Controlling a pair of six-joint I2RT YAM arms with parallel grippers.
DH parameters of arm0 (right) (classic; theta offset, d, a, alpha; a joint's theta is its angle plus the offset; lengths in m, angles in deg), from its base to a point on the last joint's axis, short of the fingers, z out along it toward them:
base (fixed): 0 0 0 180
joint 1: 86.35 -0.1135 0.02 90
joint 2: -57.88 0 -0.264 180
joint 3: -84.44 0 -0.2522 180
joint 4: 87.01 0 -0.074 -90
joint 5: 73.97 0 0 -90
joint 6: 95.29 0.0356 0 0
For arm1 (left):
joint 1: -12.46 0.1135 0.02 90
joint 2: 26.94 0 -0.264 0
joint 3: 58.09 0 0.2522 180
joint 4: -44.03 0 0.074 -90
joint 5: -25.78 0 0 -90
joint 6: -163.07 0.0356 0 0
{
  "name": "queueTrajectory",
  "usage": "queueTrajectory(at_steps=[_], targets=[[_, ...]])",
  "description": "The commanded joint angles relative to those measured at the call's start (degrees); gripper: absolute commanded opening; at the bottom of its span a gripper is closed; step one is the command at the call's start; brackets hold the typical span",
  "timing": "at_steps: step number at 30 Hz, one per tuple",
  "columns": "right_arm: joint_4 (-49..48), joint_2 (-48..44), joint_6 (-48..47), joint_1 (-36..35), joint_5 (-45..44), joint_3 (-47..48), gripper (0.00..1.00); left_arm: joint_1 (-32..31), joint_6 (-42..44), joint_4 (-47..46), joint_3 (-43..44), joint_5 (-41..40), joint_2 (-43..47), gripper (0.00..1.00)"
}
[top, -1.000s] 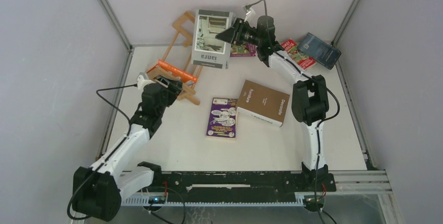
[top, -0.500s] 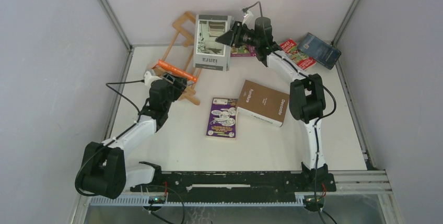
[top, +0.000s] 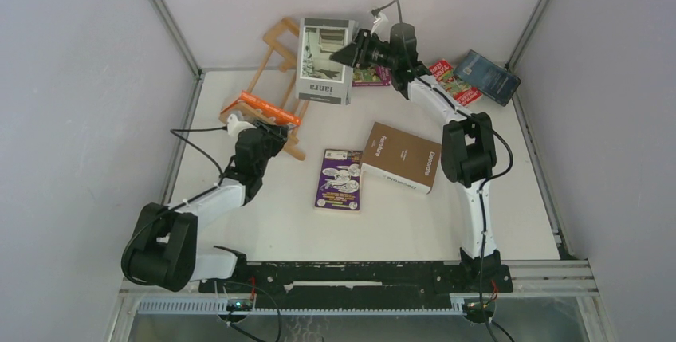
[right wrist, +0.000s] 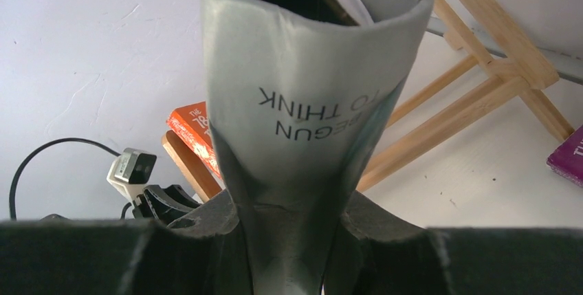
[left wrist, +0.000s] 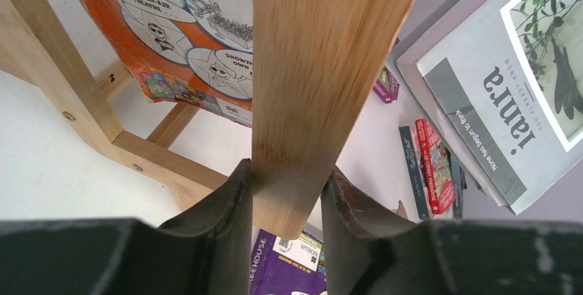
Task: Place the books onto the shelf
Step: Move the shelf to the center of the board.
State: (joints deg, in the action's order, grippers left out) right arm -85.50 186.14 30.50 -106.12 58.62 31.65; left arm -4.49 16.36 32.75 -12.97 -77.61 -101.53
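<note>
My right gripper goes to the left in the top view, turns and lowers next. It then releases the grey-white book at the shelf's far end (top: 281, 42) (right wrist: 507, 61), which is still empty.
The light wooden shelf (top: 275, 43) lies tipped at the back left, with an orange book (top: 263, 107) resting on it. My left gripper (top: 271, 131) is shut on one of its slats (left wrist: 323, 68), both fingers against the wood. My right gripper (top: 344, 53) is shut on the spine edge of a grey-white book (top: 323, 59), holding it roughly flat in the air beside the shelf, cover up. In the right wrist view that book (right wrist: 302, 102) fills the middle. A purple book (top: 340, 180) and a thick brown book (top: 402, 157) lie flat mid-table.
A red book (top: 454, 80) and a dark blue book (top: 488, 76) lie at the back right, by the wall. A small purple-and-green book (top: 371, 77) lies under the right arm. Walls close in the table on the left, back and right.
My left arm has reached forward to the shelf and its jaws have closed on the slat. The right gripper still holds the grey-white book in almost the same place.
</note>
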Motion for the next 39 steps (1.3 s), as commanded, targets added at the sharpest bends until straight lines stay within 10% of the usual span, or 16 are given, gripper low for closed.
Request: queueTrajectory(at_steps=[1, 15, 39], targets=[[-2.8, -0.5, -1.3, 0.4, 0.1, 3.2, 0.26, -0.3, -0.6, -4.9, -2.2, -2.0, 0.9, 0.28], [3.8, -0.6, -8.8, -1.7, -1.4, 6.2, 0.26, 0.0, 0.6, -3.1, -9.3, -4.8, 8.6, 0.19], [22.1, 0.2, -37.6, -12.4, -7.8, 15.0, 0.24, 1.6, 6.8, 27.5, -14.7, -0.3, 40.5, 0.24]])
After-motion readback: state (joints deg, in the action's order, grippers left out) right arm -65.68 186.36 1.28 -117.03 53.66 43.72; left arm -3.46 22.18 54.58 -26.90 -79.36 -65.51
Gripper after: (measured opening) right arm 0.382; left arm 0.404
